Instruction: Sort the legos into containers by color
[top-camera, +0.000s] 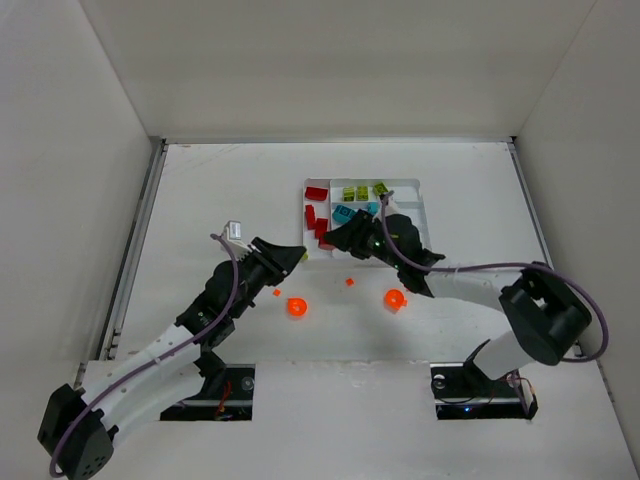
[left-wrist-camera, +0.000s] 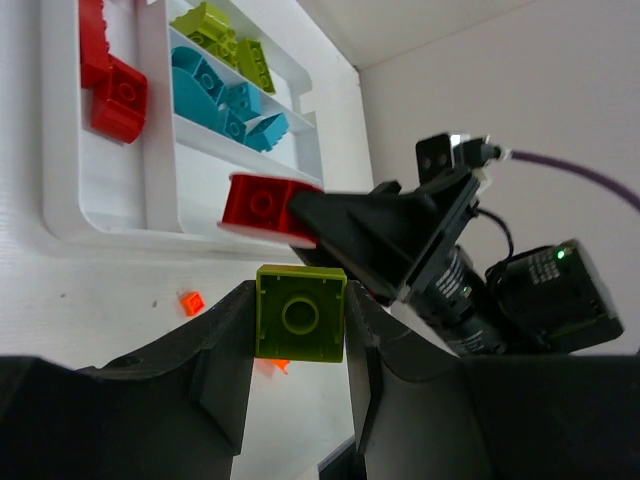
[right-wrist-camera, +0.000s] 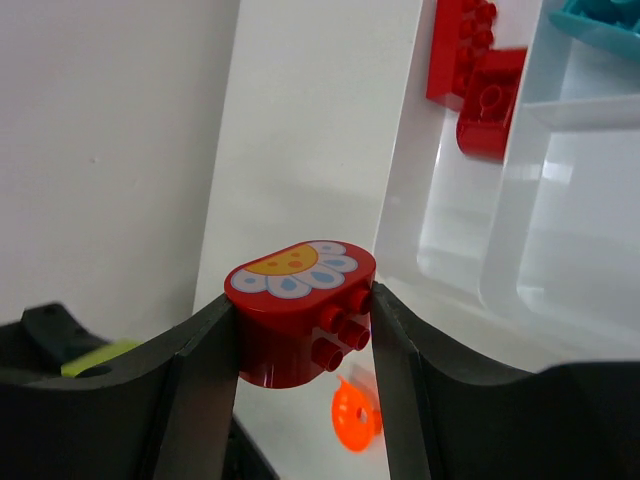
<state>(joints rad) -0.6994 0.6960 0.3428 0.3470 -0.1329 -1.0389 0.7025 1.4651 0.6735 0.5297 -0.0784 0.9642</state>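
My left gripper is holding the matching lego and will next move outward, right in its top view, over the yellow-green slot's empty end (top-camera: 403, 188) (left-wrist-camera: 287, 88) and release it.
My left gripper (left-wrist-camera: 300, 335) is shut on a yellow-green lego (left-wrist-camera: 300, 314), held hollow side to the camera just left of the tray's near corner (top-camera: 297, 256). Between the fingers of my right gripper (right-wrist-camera: 300, 330) sits a red rounded lego with a flower print (right-wrist-camera: 298, 312), held over the near-left corner of the white tray (top-camera: 408, 203). The two grippers nearly meet there. Red legos (left-wrist-camera: 118, 95), teal ones (left-wrist-camera: 215, 95) and yellow-green ones (left-wrist-camera: 220, 35) lie in separate slots of the tray (left-wrist-camera: 110, 190).
Orange pieces lie loose on the table in front of the tray: two round ones (top-camera: 296, 307) (top-camera: 395, 298) and two tiny bricks (top-camera: 349, 282) (top-camera: 277, 292). White walls enclose the table on three sides.
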